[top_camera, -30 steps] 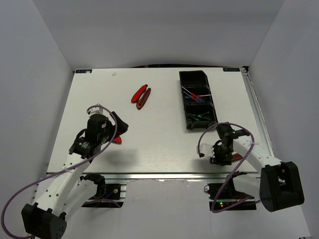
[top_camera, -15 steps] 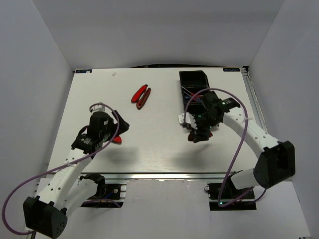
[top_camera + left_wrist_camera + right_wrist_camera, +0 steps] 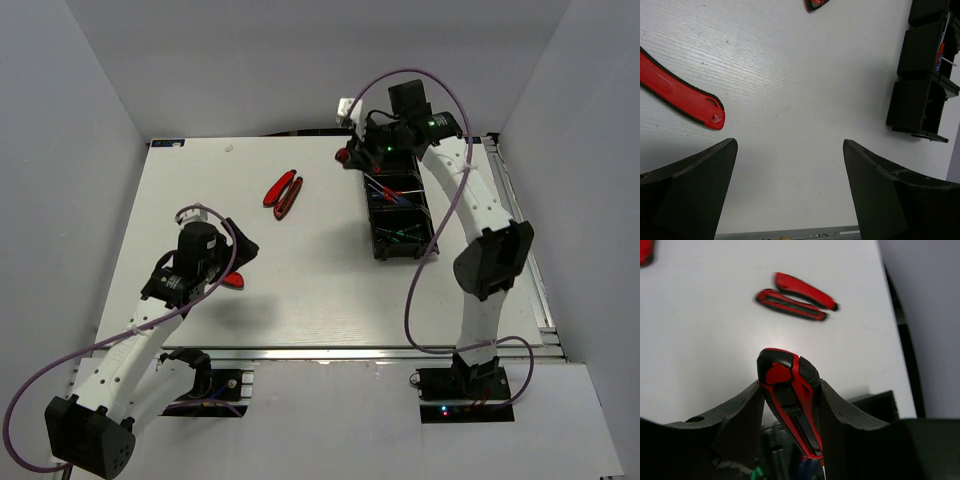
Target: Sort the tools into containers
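My right gripper should move outward and to its right in the top view, because the tray's far section [image 3: 397, 164] [image 3: 876, 408] lies that way. Then it will lower and let go of the overhanging tool.
My right gripper [image 3: 352, 155] hangs high by the black tray of containers [image 3: 428, 205], short of its far section, shut on a red-and-black-handled tool [image 3: 786, 377] whose handle end sticks out past the fingertips. The tray's middle compartment holds blue-and-red screwdrivers [image 3: 392, 190], and the nearest holds a green-handled one [image 3: 400, 236]. Two red-and-black utility knives lie on the table at the far middle, also seen in the right wrist view [image 3: 797, 296]. My left gripper [image 3: 236, 256] is open just above the table, with another red-handled tool [image 3: 687, 96] lying to the left of its fingers.
Grey walls enclose the white table [image 3: 300, 290] on three sides. A metal rail [image 3: 330, 352] runs along the near edge by the arm bases. The right arm's purple cable [image 3: 415, 290] loops over the table beside the tray.
The right arm has swung from the near edge up along the tray toward its far end, carrying the red-and-black tool. The left arm has barely shifted and stays open.
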Motion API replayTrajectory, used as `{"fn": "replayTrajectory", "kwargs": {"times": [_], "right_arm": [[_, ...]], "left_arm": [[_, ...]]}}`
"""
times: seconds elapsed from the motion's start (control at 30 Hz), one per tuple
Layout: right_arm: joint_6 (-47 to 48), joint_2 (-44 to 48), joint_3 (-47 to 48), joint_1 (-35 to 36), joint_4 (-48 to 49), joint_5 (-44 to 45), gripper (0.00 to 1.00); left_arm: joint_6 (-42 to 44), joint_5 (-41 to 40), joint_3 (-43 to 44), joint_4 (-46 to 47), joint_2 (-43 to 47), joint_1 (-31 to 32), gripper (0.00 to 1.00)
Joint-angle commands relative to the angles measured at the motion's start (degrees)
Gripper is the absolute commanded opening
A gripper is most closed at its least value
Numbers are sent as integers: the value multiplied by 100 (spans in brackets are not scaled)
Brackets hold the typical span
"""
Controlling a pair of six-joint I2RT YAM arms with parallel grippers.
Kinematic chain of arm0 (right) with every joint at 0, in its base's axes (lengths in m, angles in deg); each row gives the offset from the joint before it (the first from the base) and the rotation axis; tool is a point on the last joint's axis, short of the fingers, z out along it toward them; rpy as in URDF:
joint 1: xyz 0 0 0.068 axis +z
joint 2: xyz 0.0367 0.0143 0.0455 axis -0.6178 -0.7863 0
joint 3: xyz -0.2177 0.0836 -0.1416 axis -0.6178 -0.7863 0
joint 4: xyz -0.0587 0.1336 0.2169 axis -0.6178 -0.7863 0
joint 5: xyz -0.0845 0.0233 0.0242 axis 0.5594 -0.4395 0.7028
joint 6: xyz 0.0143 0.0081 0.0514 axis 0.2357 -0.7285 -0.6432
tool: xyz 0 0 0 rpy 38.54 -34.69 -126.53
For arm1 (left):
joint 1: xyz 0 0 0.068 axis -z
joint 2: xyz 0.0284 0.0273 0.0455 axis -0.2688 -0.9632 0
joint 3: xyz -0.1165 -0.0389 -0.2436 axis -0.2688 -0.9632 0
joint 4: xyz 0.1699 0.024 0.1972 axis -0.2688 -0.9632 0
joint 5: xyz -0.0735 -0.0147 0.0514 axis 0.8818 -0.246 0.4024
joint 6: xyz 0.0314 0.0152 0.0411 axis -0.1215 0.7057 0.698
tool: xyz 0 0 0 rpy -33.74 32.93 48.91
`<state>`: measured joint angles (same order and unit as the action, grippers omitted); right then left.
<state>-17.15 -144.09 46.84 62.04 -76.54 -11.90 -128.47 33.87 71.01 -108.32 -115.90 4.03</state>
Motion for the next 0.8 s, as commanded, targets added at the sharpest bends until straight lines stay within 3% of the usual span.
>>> {"fn": "replayTrajectory", "kwargs": {"times": [0.0,0.1,0.33,0.7,0.77], "right_arm": [[-647,-697,522,-619,1062,133,0],[-1262,-1076,496,-1006,1970,10,0],[-1377,-1604,417,-1219,3597,168,0],[-1439,-2044,-172,-1280,4275,159,0],[-1456,-2158,-163,-1289,4284,229,5]], "left_arm": [[-238,-40,137,-34,22,-28,98],[-361,13,76,-34,22,-28,98],[-633,48,58,-86,-40,-28,98],[-932,145,181,-139,-172,-37,98],[-941,189,234,-191,-233,-37,98]]}}
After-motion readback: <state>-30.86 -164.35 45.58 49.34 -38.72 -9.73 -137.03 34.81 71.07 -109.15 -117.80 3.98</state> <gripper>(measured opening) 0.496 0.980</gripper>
